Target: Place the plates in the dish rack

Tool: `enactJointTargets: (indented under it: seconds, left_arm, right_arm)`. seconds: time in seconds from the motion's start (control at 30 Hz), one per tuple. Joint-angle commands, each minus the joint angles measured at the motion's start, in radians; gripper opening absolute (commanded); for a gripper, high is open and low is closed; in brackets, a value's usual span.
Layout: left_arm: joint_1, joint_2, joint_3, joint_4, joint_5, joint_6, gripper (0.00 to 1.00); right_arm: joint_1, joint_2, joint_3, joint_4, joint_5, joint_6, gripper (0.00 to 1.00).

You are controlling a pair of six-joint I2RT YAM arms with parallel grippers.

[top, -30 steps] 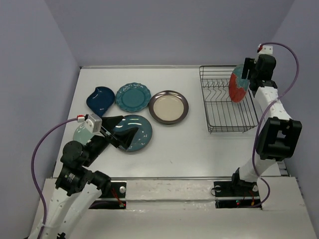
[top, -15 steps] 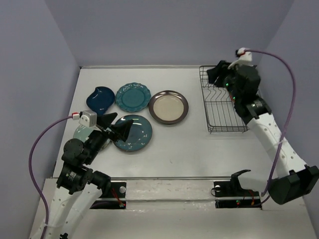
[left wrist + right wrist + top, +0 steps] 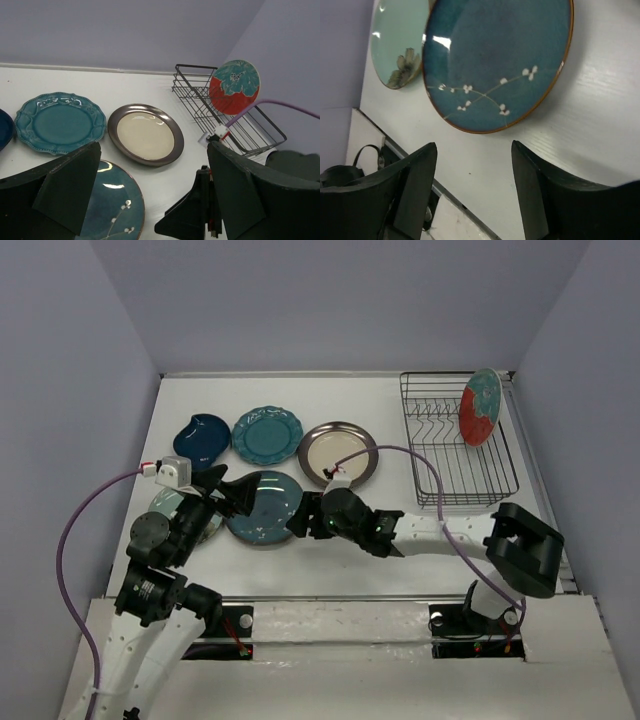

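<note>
My right gripper moves down toward the table next, tilts flatter and slides its open fingers onto the blue-grey plate's rack-side rim, since bare table beside it leaves room.
The red plate with teal flowers (image 3: pixel 479 407) stands upright in the black wire dish rack (image 3: pixel 455 475) and shows in the left wrist view (image 3: pixel 234 86). My right gripper (image 3: pixel 297 522) is open and empty, low over the table at the near right edge of the blue-grey plate (image 3: pixel 262 508) (image 3: pixel 495 60). My left gripper (image 3: pixel 238 495) is open and empty above that plate's left part. The pale green plate (image 3: pixel 163 504) (image 3: pixel 397 45) lies partly under my left arm. The dark-blue leaf plate (image 3: pixel 200 437), scalloped teal plate (image 3: pixel 267 433) and cream plate (image 3: pixel 338 453) lie flat behind.
The rack (image 3: pixel 235 125) stands at the back right by the wall. My right arm stretches low across the table from the right base to the middle. My left arm's purple cable (image 3: pixel 90 515) loops at the left. The table's near edge (image 3: pixel 420 175) is some way in front of my right gripper.
My right gripper let go of the red plate, which now stands in the rack, and swung down across the table to the blue-grey plate. My left gripper shifted slightly.
</note>
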Motion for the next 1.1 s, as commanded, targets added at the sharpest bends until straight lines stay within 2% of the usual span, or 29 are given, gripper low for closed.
enactJointTargets:
  seconds: [0.0, 0.2, 0.6, 0.83, 0.93, 1.07]
  left_arm:
    - [0.004, 0.010, 0.046, 0.020, -0.017, 0.007, 0.99]
    - [0.005, 0.011, 0.044, 0.025, 0.010, 0.009, 0.99]
    - [0.004, 0.005, 0.040, 0.033, 0.038, 0.007, 0.99]
    - [0.004, -0.001, 0.038, 0.031, 0.043, 0.009, 0.99]
    - [0.005, 0.001, 0.038, 0.032, 0.044, 0.006, 0.99]
    - [0.005, -0.004, 0.038, 0.033, 0.046, 0.007, 0.99]
  right_arm:
    - [0.022, 0.071, -0.092, 0.250, 0.170, 0.278, 0.71]
    - [0.022, 0.110, -0.144, 0.293, 0.229, 0.377, 0.72]
    - [0.013, 0.314, -0.051, 0.341, 0.209, 0.487, 0.61]
    - [-0.007, 0.403, -0.037, 0.425, 0.221, 0.573, 0.55]
    - [-0.027, 0.426, -0.051, 0.464, 0.223, 0.613, 0.48]
    - [-0.036, 0.453, -0.083, 0.542, 0.218, 0.630, 0.30]
